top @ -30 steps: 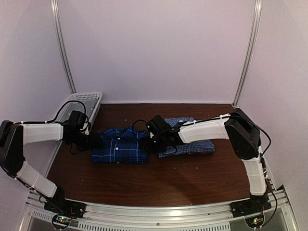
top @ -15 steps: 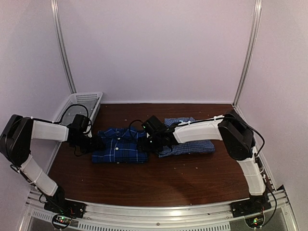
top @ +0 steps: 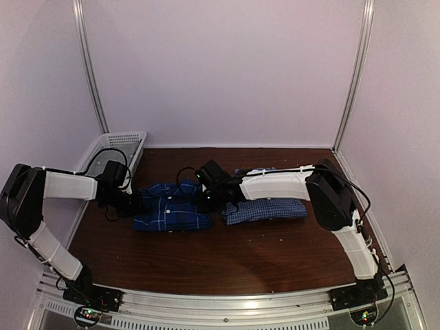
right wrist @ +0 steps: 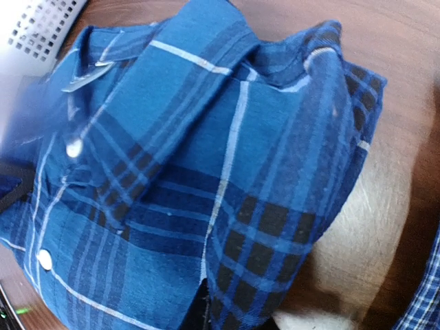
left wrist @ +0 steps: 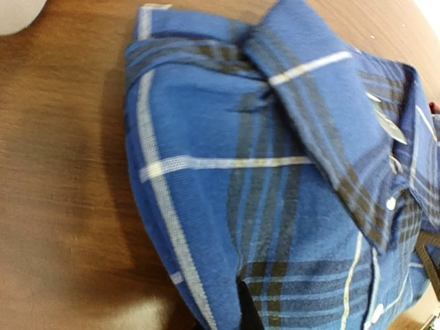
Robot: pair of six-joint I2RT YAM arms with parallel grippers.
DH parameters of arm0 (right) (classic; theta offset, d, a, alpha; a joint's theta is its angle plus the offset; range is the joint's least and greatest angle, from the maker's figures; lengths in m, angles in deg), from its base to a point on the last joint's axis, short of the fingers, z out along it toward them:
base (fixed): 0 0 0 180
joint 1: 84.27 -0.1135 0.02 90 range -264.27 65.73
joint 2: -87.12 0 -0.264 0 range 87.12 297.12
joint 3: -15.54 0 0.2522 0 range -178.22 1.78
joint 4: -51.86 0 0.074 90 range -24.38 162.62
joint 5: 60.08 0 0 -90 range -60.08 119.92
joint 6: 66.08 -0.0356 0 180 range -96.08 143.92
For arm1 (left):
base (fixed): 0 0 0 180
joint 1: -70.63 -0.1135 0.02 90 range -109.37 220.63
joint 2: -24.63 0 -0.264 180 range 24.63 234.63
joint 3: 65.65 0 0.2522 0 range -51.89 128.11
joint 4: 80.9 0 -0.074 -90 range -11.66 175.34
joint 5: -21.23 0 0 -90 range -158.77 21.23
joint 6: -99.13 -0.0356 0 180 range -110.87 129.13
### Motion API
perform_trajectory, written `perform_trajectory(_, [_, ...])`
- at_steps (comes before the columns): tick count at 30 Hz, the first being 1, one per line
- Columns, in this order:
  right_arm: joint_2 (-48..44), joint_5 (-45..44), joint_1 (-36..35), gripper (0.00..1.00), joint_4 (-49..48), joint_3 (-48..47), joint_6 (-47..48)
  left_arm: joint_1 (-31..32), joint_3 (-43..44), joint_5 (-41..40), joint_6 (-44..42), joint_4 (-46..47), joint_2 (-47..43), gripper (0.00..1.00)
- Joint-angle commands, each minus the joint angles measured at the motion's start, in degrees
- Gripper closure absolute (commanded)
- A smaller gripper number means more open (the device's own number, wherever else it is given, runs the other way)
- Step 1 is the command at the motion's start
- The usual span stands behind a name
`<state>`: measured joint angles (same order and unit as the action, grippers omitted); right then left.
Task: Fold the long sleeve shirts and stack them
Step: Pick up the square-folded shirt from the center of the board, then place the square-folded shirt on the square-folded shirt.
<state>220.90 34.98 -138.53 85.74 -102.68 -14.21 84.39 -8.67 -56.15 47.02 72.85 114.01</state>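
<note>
The paler check shirt [top: 271, 206] lies folded to the right of my left gripper in the top view, so I will lift the plaid shirt [top: 172, 208] over it, lower and release.
The dark plaid shirt [top: 172, 208] lies folded on the table, collar toward the back. My left gripper [top: 135, 205] is at its left edge and shut on the cloth. In the left wrist view the plaid shirt [left wrist: 275, 179] fills the middle and right, with bare table at the left, and bunches over a dark fingertip [left wrist: 246, 311]. My right gripper [top: 210, 201] is at its right edge, shut on that fold. In the right wrist view the plaid shirt [right wrist: 206, 158] wraps a dark fingertip [right wrist: 199, 313]. The paler check shirt [top: 271, 206] lies folded just right of it, partly under the right arm.
A white mesh basket [top: 117, 148] stands at the back left corner, its corner also in the right wrist view [right wrist: 41, 27]. The brown table [top: 227, 254] runs forward to the metal rail at the arm bases. A corner of the pale shirt [right wrist: 423, 302] is near the right gripper.
Both grippers have closed from open onto the plaid shirt's opposite edges. The right arm has slid left and the shirt has bunched narrower between them.
</note>
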Motion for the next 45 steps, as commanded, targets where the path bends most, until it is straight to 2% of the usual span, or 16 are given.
perform_trajectory(1, [0.1,-2.2,-0.4,0.98,5.6,-7.0,3.7,1.5,4.8,2.4,-0.5,-3.0,-4.1,1.00])
perform_trajectory(11, [-7.2,-8.2,0.7,1.00,12.1,-10.7,9.8,6.3,16.4,1.6,0.5,-9.0,-8.0,1.00])
perform_trajectory(18, [-16.5,-12.9,4.0,1.00,14.4,-5.2,13.1,12.6,25.1,0.7,3.5,-9.0,-4.7,1.00])
perform_trajectory(25, [-26.8,-13.9,10.0,1.00,13.0,7.0,15.8,20.9,33.7,0.0,7.7,-4.5,4.7,1.00])
perform_trajectory(32, [-35.7,-13.2,18.0,1.00,9.5,21.4,17.8,28.2,44.9,-2.3,11.0,-0.9,18.2,1.00])
perform_trajectory(39, [-40.0,-9.5,25.3,1.00,5.3,30.9,19.3,31.5,54.9,-2.5,12.5,-0.7,29.1,1.00])
perform_trajectory(45, [-39.5,-7.8,28.0,1.00,3.9,33.3,19.8,31.8,56.4,-2.3,13.5,-0.1,32.4,1.00])
